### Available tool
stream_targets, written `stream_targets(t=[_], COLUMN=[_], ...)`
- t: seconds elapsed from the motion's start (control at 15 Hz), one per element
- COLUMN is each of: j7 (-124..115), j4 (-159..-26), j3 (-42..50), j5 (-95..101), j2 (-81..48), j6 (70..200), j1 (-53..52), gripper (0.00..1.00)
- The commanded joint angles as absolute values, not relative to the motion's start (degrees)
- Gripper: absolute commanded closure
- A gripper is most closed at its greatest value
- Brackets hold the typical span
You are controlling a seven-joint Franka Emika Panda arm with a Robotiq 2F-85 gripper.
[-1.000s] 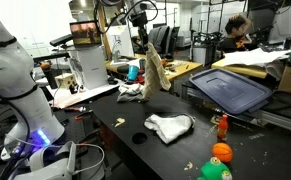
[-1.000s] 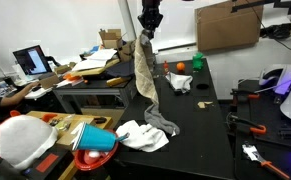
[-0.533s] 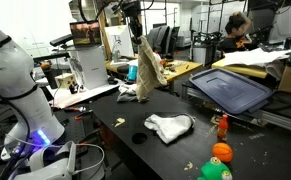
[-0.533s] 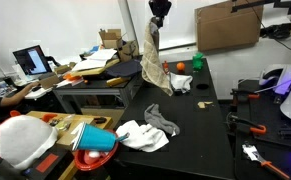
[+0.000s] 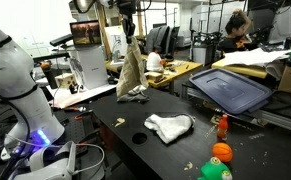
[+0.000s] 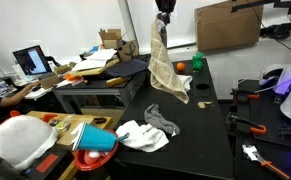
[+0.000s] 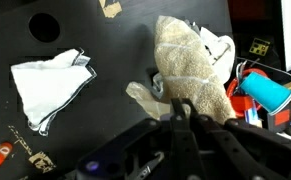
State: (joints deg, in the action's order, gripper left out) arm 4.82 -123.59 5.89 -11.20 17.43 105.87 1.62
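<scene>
The patch of bare tabletop beside the white folded cloth (image 5: 170, 126) is empty, so my gripper needs to turn next and move down toward that white cloth, to let go of the beige cloth over the empty patch.
My gripper (image 5: 130, 32) (image 6: 164, 14) (image 7: 179, 112) is shut on the top of a beige cloth (image 5: 131, 68) (image 6: 166, 65) (image 7: 193, 66). The cloth hangs lifted high above the black table (image 5: 175, 152) (image 6: 195, 125). In the wrist view the cloth swings out at a slant, reaching up the picture from the closed fingers. A white folded cloth (image 5: 170, 126) (image 6: 179, 82) (image 7: 47, 86) lies flat on the table. A grey and white crumpled cloth (image 5: 134, 93) (image 6: 145, 133) (image 7: 216, 48) lies near the table's end, under the hanging cloth.
An orange ball (image 5: 221, 152) (image 6: 197, 64), a green toy (image 5: 216, 171) and a small red bottle (image 5: 223, 126) lie at one end of the table. A blue bin lid (image 5: 230, 88), a laptop (image 6: 30, 62) and a teal cup (image 6: 95, 138) (image 7: 266, 95) flank the table.
My gripper has carried the beige cloth sideways and upward along the table. The cloth's lower end has left the crumpled pile and swings free.
</scene>
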Motion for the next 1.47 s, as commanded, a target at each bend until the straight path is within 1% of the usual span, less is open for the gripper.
stream_targets(t=[0.0,0.33,0.67,0.87,1.4], j7=[-2.86,-9.69,-7.88,-7.06,-15.65], j4=[-116.84,-114.27,-117.82,-117.79,-117.48], j3=[3.74,2.22,3.27,3.87,3.69], j5=[-10.43,-9.11,-10.31,-11.89,-10.84], j2=[10.67,5.86,7.92,8.09,5.13], j6=[101.64,99.79,99.68,97.92,97.29], j1=[1.91,1.98,2.66,3.21,3.71], gripper=[0.99,0.99,0.99,0.99,0.99])
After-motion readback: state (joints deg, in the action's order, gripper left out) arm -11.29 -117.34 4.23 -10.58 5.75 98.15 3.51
